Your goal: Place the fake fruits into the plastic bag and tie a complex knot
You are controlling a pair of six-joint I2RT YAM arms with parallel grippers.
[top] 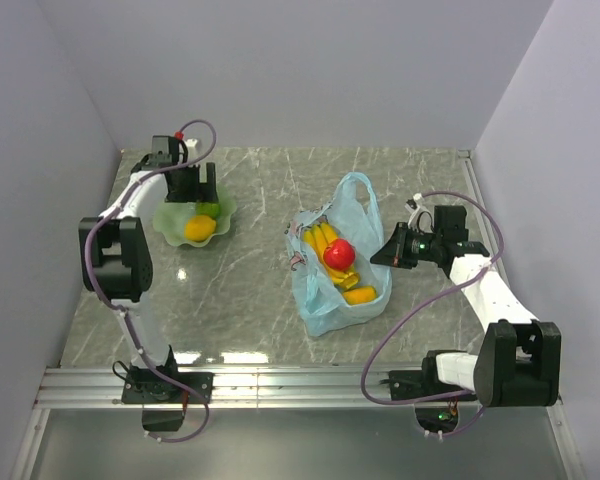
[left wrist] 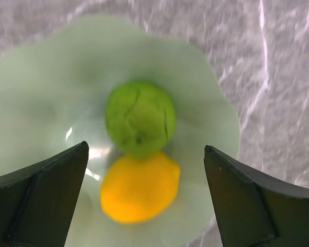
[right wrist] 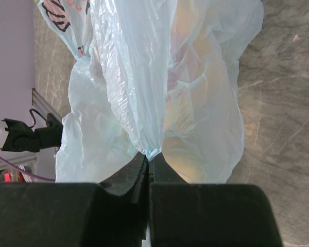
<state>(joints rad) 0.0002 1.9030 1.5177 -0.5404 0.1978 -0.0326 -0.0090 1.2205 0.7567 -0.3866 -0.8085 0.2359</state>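
My open left gripper lowers into the dish (left wrist: 36,92) over the green fruit (left wrist: 140,119) next and closes across the sides that the orange-yellow fruit beside it leaves clear.
The light-blue plastic bag (top: 335,265) lies mid-table with its mouth held open; inside it lie a yellow banana bunch (top: 321,240), a red apple (top: 339,254) and an orange fruit (top: 359,294). My right gripper (top: 384,254) is shut on the bag's right edge; in the right wrist view the film (right wrist: 144,87) bunches between the tips of that gripper (right wrist: 150,156). A green fruit (left wrist: 140,118) and an orange-yellow fruit (left wrist: 140,186) touch each other in the pale green dish (left wrist: 36,92). My left gripper (left wrist: 145,154) hangs open above them, a finger on either side.
The pale green wavy-edged dish (top: 170,222) stands at the back left of the marble table. Grey walls close in the left, back and right sides. A metal rail (top: 280,385) runs along the near edge by the arm bases.
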